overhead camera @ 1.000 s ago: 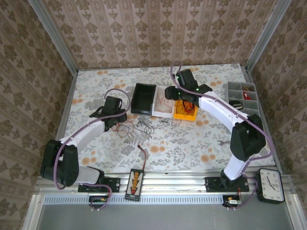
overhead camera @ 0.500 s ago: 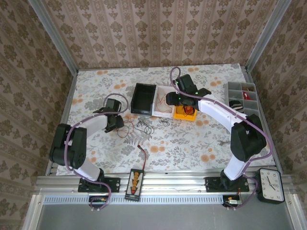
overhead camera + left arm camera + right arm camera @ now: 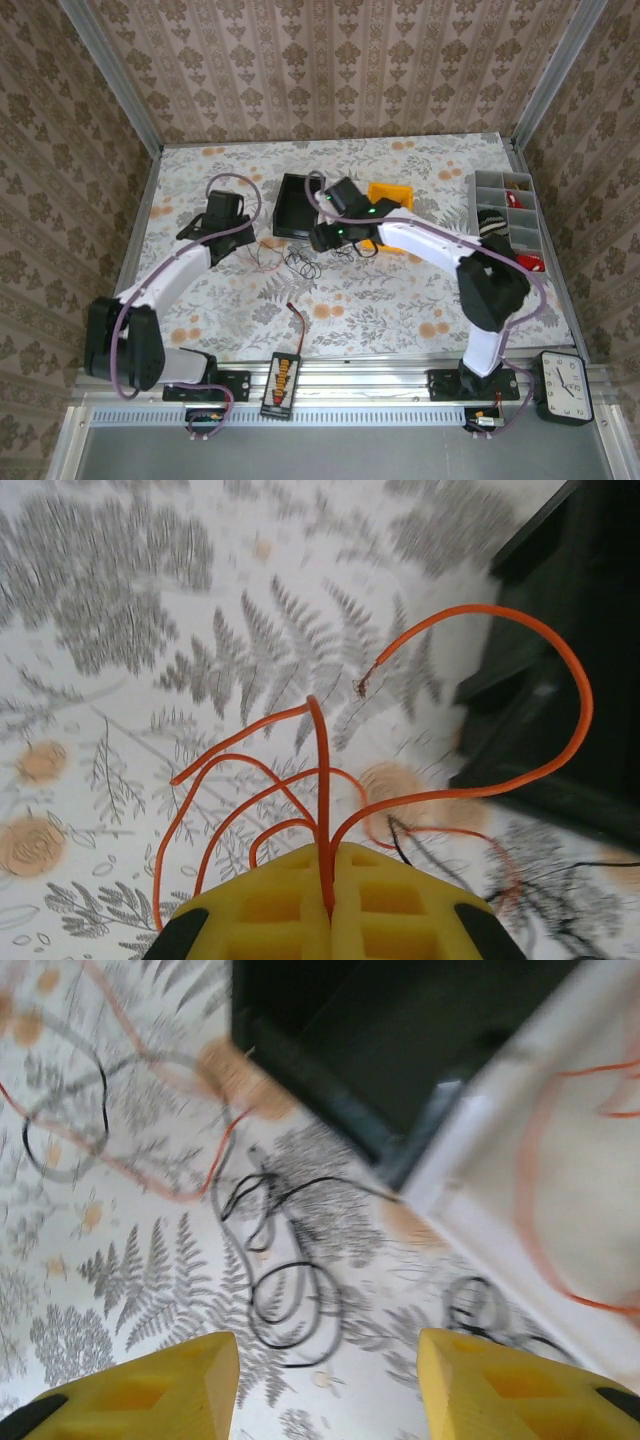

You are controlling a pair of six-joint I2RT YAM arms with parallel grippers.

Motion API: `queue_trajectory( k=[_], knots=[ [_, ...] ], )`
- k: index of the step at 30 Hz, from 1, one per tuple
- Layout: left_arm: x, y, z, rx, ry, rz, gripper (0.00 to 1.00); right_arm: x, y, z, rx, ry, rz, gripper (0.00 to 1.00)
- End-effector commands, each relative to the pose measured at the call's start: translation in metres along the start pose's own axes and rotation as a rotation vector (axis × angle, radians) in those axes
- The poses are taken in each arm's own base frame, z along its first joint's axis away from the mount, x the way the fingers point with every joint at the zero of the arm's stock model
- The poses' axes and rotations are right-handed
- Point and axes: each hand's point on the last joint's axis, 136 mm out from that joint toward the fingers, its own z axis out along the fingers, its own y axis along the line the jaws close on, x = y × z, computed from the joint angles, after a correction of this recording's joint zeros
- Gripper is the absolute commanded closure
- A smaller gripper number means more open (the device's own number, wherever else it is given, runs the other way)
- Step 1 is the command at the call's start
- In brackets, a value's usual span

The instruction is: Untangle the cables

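Observation:
The round loop of thin black cable (image 3: 309,269) (image 3: 298,1310) lies clear of the bins, so my open right gripper will next move down and back onto it from beside the black bin.
In the left wrist view my left gripper (image 3: 328,895) is shut on a red cable (image 3: 322,780), which rises straight out between the yellow fingers (image 3: 260,910). More red cables (image 3: 520,640) loop around it above the table. From above, the left gripper (image 3: 238,247) hangs beside the red bunch (image 3: 263,262). My right gripper (image 3: 325,1390) is open, hovering over a bunch of dark cables (image 3: 290,1295) on the table with nothing between its fingers (image 3: 150,1395). In the top view it (image 3: 322,240) is just behind the dark cables (image 3: 305,264).
A black bin (image 3: 298,205) stands behind the cables; beside it is a white bin (image 3: 570,1160) holding red wires. A yellow bin (image 3: 390,194) sits farther right, a grey parts organizer (image 3: 505,208) at the right edge. A socket board (image 3: 281,376) and clock (image 3: 563,387) lie near the front.
The right arm has swung left from the yellow bin to above the dark cables. The left gripper has drawn back and left, holding a red cable.

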Motion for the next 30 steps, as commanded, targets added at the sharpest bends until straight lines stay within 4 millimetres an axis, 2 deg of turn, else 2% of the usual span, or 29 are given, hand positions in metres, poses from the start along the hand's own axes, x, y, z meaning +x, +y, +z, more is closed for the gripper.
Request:
queue_trajectory(
  k=[1,5,8,12,16,18,20,25,30],
  knots=[
    [-0.017,0.0,-0.024,-0.006,-0.06,0.025,1.0,0.017,0.024,0.027,-0.051,0.113,-0.118,0.47],
    [-0.03,-0.003,-0.047,0.024,-0.12,0.003,1.0,0.028,0.029,0.063,-0.062,0.205,-0.134,0.47],
    [-0.042,-0.003,-0.064,0.029,-0.166,-0.008,1.0,0.041,0.025,0.085,-0.055,0.291,-0.134,0.49],
    [-0.069,0.004,-0.094,-0.024,-0.267,0.019,1.0,0.068,0.009,0.09,0.009,0.377,-0.163,0.55],
    [-0.1,-0.002,-0.123,-0.008,-0.372,0.075,1.0,0.089,-0.006,0.079,0.058,0.389,-0.178,0.7],
    [-0.111,-0.009,-0.131,0.019,-0.395,0.095,1.0,0.1,-0.013,0.067,0.077,0.386,-0.156,0.82],
    [-0.119,-0.015,-0.136,0.04,-0.407,0.097,1.0,0.114,-0.022,0.054,0.102,0.401,-0.126,0.89],
    [-0.126,-0.013,-0.135,0.03,-0.425,0.078,1.0,0.145,-0.058,0.011,0.243,0.39,-0.044,0.93],
    [-0.126,0.002,-0.129,-0.026,-0.443,0.019,0.94,0.173,-0.115,-0.032,0.401,0.348,0.235,0.97]
  ],
)
